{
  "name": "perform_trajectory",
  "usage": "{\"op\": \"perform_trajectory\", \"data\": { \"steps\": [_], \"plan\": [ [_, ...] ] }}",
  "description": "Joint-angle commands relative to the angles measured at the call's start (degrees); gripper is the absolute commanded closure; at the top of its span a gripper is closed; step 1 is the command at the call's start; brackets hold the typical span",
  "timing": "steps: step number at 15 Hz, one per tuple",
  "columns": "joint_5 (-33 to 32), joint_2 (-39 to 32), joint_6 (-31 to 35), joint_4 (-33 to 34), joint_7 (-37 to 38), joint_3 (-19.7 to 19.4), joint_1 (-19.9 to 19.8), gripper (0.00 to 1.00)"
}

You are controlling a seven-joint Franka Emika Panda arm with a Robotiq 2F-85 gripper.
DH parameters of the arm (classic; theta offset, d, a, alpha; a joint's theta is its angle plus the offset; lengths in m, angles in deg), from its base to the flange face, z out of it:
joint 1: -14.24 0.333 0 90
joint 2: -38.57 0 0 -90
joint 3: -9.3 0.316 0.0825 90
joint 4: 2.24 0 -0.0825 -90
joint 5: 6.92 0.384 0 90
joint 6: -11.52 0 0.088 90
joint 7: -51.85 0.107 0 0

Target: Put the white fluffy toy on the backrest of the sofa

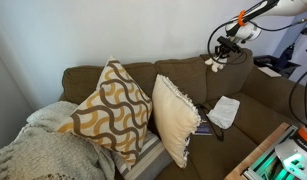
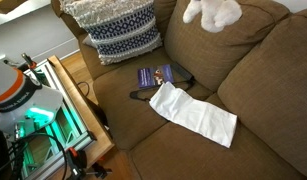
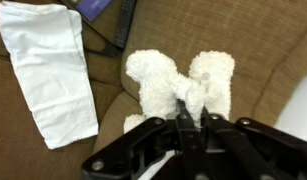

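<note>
The toy hangs before the cushions, so it goes up and over the backrest's top edge, outward of my gripper, next, then down and free.
The white fluffy toy hangs in my gripper, whose black fingers are shut on its fur. In an exterior view the toy hangs level with the top of the brown sofa backrest, below the gripper. In an exterior view the toy shows at the top edge, over the backrest cushions; the gripper itself is out of frame there. I cannot tell whether the toy touches the backrest.
A white cloth lies on the seat, also in the wrist view. A blue book and a black object lie beside it. Patterned pillows and a cream pillow lean on the sofa. A wooden table stands in front.
</note>
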Motion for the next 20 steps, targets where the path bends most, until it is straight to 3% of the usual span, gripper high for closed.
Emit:
{"op": "perform_trajectory", "data": {
  "steps": [1, 3, 4, 5, 11, 15, 20],
  "plan": [
    [-0.5, 1.4, -0.4, 0.4, 0.1, 1.5, -2.1, 0.91],
    [-0.4, 1.5, -0.7, 0.3, 0.0, 1.8, -2.3, 0.91],
    [-0.4, 0.9, -0.7, 0.2, 0.0, 2.1, -2.2, 0.98],
    [1.6, -0.2, 0.8, 0.5, 0.8, 3.1, -1.9, 0.98],
    [1.4, -13.1, 15.0, 21.2, 4.8, 5.4, -1.4, 0.98],
    [1.6, -22.6, 12.3, 35.1, 6.1, 7.0, -1.5, 0.98],
    [1.6, -30.8, 9.3, 44.5, 7.5, 8.4, -1.4, 0.98]
  ]
}}
